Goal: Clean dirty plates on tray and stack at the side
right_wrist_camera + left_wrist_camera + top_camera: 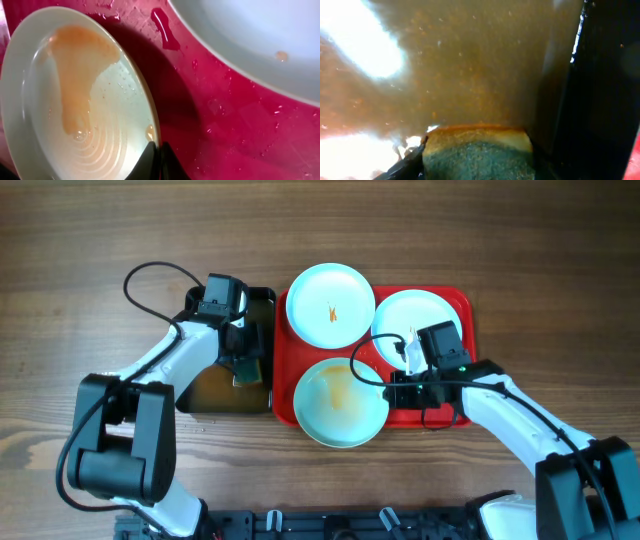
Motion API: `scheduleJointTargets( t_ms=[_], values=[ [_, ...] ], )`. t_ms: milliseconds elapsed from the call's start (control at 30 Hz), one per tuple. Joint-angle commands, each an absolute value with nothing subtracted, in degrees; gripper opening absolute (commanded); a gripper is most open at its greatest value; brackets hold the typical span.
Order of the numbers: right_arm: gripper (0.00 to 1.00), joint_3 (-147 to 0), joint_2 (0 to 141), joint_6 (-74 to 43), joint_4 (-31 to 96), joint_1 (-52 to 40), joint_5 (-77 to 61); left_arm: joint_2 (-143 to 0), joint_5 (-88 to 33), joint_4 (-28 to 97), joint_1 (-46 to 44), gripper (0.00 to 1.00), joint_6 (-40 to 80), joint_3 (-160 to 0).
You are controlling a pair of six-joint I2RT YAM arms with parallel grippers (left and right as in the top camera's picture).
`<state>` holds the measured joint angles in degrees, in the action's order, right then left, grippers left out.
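Note:
My right gripper holds the smeared plate, which sticks out over the tray's front edge. Next it needs to move the plate outward over the puddle between the plates and let go of the plate's rim.
Three pale plates lie on the red tray (pixel 460 305). The front plate (pixel 340 402) has a wet orange smear and overhangs the tray's front edge. My right gripper (pixel 392 388) is shut on this plate's right rim; in the right wrist view its fingertips (pixel 157 157) pinch the rim of the smeared plate (pixel 75 100). The back left plate (pixel 330 305) has small orange marks. The back right plate (pixel 415 325) shows in the right wrist view (pixel 260 40) too. My left gripper (pixel 245 360) is shut on a green and yellow sponge (pixel 477 152) in the black basin (pixel 262 300) of brown water.
The black basin (pixel 605 100) stands just left of the tray, its wall close to the sponge. Water drops and a small puddle (pixel 165 30) lie on the tray between the plates. Wood table (pixel 560 240) surrounds everything.

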<state>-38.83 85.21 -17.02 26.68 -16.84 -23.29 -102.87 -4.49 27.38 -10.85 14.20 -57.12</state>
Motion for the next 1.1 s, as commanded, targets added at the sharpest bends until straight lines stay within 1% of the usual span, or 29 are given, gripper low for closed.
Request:
scheduleJointTargets(
  t_ms=[0,33,100,133,167,200,267,467,533,567,600,633,700,733,767,833,867,933,967,1033,1067],
  values=[
    [0.04,-43.2,81.3,-13.7,28.3,-17.1,-17.3,-106.0,-8.1,28.8,-10.8,0.06,14.1,-55.1],
    [0.04,-44.0,79.7,-13.4,28.9,-17.1,-14.3,-106.0,-8.3,29.0,-10.8,0.04,14.1,-55.1],
    [0.04,-44.9,76.4,-12.1,29.5,-17.1,-8.9,-106.0,-8.6,29.2,-10.8,0.04,14.1,-55.1],
    [0.04,-45.2,74.6,-11.0,29.4,-17.1,-6.4,-106.0,-8.6,29.3,-10.8,0.2,14.2,-55.1],
    [0.04,-45.5,72.2,-8.7,29.4,-17.6,-3.4,-106.0,-8.6,29.6,-10.8,0.48,14.1,-55.1],
    [0.04,-45.8,70.8,-7.3,29.5,-18.2,-0.8,-106.0,-8.6,29.9,-10.8,0.6,14.2,-55.1],
    [0.04,-46.3,67.9,-4.3,29.1,-20.8,6.7,-106.0,-8.6,31.2,-10.8,0.65,14.1,-55.1],
    [0.04,-46.6,66.2,1.5,26.9,-29.4,28.3,-106.0,-8.6,38.9,-10.8,0.7,14.2,-55.1],
    [0.04,-46.6,66.2,1.5,24.3,-32.0,30.5,-106.0,-9.6,39.3,-10.8,0.63,14.1,-55.1],
    [0.04,-46.6,66.2,-1.4,24.2,-32.3,27.9,-106.0,-10.0,39.8,-10.8,0.52,14.1,-55.1],
    [0.07,-46.6,66.2,-5.0,25.3,-32.2,24.0,-106.0,-10.0,40.1,-10.8,0.27,14.1,-55.1],
    [0.14,-46.5,66.3,-8.9,26.9,-32.0,19.1,-106.0,-10.0,40.2,-10.8,0.04,14.1,-55.1],
    [0.29,-46.5,66.9,-15.2,30.1,-30.6,15.1,-106.0,-10.0,40.3,-10.8,0.04,14.1,-55.1],
    [0.31,-46.5,67.7,-19.5,32.6,-28.3,13.3,-106.0,-10.0,40.3,-10.8,0.24,14.1,-55.1],
    [0.33,-46.5,68.2,-21.1,33.7,-26.5,11.1,-106.0,-10.0,40.3,-10.8,0.71,14.1,-55.1],
    [0.38,-46.4,70.0,-21.1,34.7,-21.2,3.5,-106.0,-10.0,40.3,-10.8,0.73,14.1,-55.1],
    [0.38,-46.4,71.6,-21.0,35.7,-17.8,-1.7,-106.0,-10.0,40.4,-10.8,0.75,14.1,-55.1],
    [0.38,-46.4,75.9,-20.8,38.1,-12.6,-7.0,-106.0,-10.0,40.8,-10.8,0.75,14.1,-55.1],
    [0.38,-46.4,78.2,-18.8,38.4,-11.2,-9.6,-106.0,-10.0,41.3,-10.8,0.75,14.1,-55.1],
    [0.38,-46.4,83.2,-15.2,38.2,-10.0,-14.1,-106.0,-10.0,41.6,-10.8,0.66,14.1,-55.1],
    [0.38,-46.4,86.9,-15.2,37.7,-10.0,-14.2,-106.0,-10.0,41.6,-10.8,0.39,14.1,-55.1]
  ],
)
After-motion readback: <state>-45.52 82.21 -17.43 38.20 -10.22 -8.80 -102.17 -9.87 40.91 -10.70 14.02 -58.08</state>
